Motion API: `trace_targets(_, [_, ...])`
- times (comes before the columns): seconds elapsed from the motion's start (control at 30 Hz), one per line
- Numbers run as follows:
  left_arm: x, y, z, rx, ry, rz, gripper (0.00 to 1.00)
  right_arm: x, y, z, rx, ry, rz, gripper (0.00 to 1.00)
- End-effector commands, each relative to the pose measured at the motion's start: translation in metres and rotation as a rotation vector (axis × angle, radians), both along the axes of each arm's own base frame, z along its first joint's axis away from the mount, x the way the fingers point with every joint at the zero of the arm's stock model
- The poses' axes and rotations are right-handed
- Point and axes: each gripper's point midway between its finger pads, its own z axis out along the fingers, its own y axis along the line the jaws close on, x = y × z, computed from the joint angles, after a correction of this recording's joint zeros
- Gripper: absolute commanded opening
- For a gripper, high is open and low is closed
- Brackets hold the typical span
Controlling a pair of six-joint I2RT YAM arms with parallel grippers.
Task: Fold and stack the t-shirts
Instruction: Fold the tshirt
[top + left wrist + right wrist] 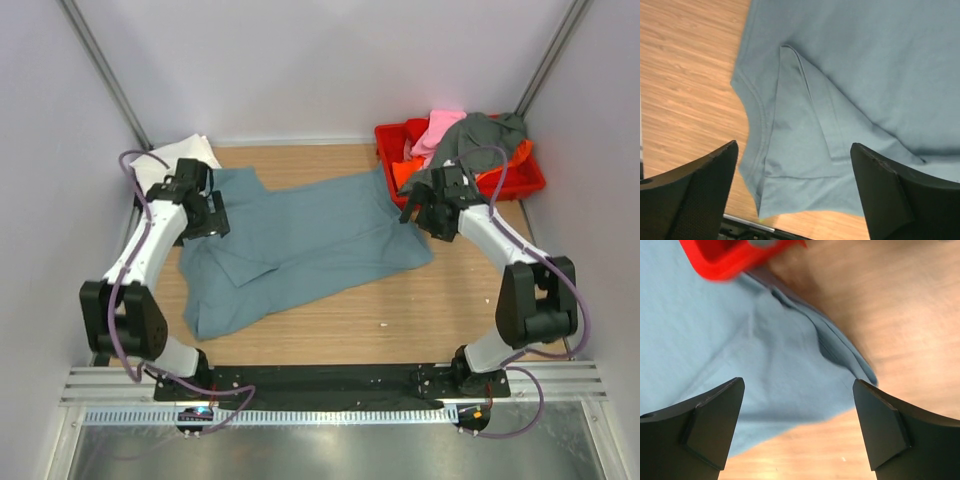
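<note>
I should lower my right gripper and move it back, astride the shirt's near hem corner sticking out onto the wood.
A large dusty blue-grey t-shirt (300, 245) lies spread out and rumpled across the middle of the wooden table. My left gripper (212, 218) hovers open over its left end; in the left wrist view the collar and a folded sleeve (805, 125) lie below the gripper (795, 200), and nothing is held. My right gripper (420, 212) stands open above the shirt's right corner (755, 350), with its fingers (700, 430) apart and empty. A white t-shirt (192, 152) lies at the back left. Pink (440, 128), dark grey (485, 135) and orange (515, 155) t-shirts are heaped in the crate.
The red plastic crate (392, 140) stands at the back right, and its corner (725, 260) shows just beyond the right gripper. Bare wood (400, 320) runs along the table's front. Grey walls close in the sides and back.
</note>
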Motion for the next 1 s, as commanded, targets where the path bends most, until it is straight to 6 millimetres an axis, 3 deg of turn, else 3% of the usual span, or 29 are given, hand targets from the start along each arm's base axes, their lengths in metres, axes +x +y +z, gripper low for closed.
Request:
trace_targets(0.0, [-0.018, -0.012, 0.045, -0.103, -0.187, 0.044, 0.99, -0.022, -0.014, 0.025, -0.007, -0.092, -0.040, 0.97])
trace_targets(0.07, [-0.038, -0.018, 0.052, -0.165, -0.235, 0.085, 0.99, -0.032, -0.007, 0.017, 0.034, -0.080, -0.027, 0.97])
trace_targets(0.1, [-0.052, -0.023, 0.036, -0.200, -0.204, 0.104, 0.99, -0.044, 0.000, 0.002, 0.076, -0.037, -0.013, 0.97])
trace_targets(0.17, [-0.070, -0.030, 0.028, -0.263, -0.211, 0.131, 0.99, -0.051, 0.003, -0.009, 0.100, -0.024, -0.012, 0.97])
trace_targets(0.27, [-0.111, -0.045, -0.003, -0.386, -0.200, 0.209, 0.97, -0.068, 0.005, -0.040, 0.126, 0.046, -0.014, 0.97])
trace_targets(0.3, [-0.115, -0.053, -0.004, -0.395, -0.208, 0.196, 0.96, -0.070, 0.004, -0.045, 0.138, 0.060, -0.020, 0.97])
trace_targets(0.37, [-0.120, -0.051, 0.002, -0.327, -0.236, 0.226, 0.97, -0.073, 0.002, -0.057, 0.148, 0.086, -0.033, 0.97])
trace_targets(0.43, [-0.124, -0.065, -0.003, -0.399, -0.217, 0.268, 0.97, -0.071, -0.001, -0.062, 0.152, 0.092, -0.052, 0.97])
trace_targets(0.5, [-0.143, -0.069, -0.036, -0.424, -0.128, 0.341, 0.95, -0.067, -0.004, -0.065, 0.157, 0.092, -0.069, 0.97])
trace_targets(0.53, [-0.142, -0.069, -0.033, -0.436, -0.142, 0.360, 0.95, -0.066, -0.005, -0.065, 0.160, 0.086, -0.072, 0.97])
trace_targets(0.6, [-0.160, -0.064, -0.059, -0.412, -0.099, 0.412, 0.95, -0.063, -0.006, -0.068, 0.163, 0.084, -0.078, 0.97])
trace_targets(0.77, [-0.175, -0.057, -0.067, -0.379, -0.158, 0.524, 0.99, -0.055, -0.003, -0.076, 0.197, 0.093, -0.085, 0.93])
trace_targets(0.83, [-0.185, -0.053, -0.083, -0.362, -0.123, 0.573, 0.99, -0.048, -0.001, -0.081, 0.211, 0.090, -0.084, 0.90])
trace_targets(0.93, [-0.196, -0.045, -0.103, -0.327, -0.099, 0.615, 0.99, -0.044, 0.003, -0.086, 0.228, 0.103, -0.072, 0.77])
trace_targets(0.97, [-0.197, -0.044, -0.105, -0.325, -0.104, 0.623, 0.98, -0.042, 0.003, -0.086, 0.229, 0.103, -0.071, 0.68])
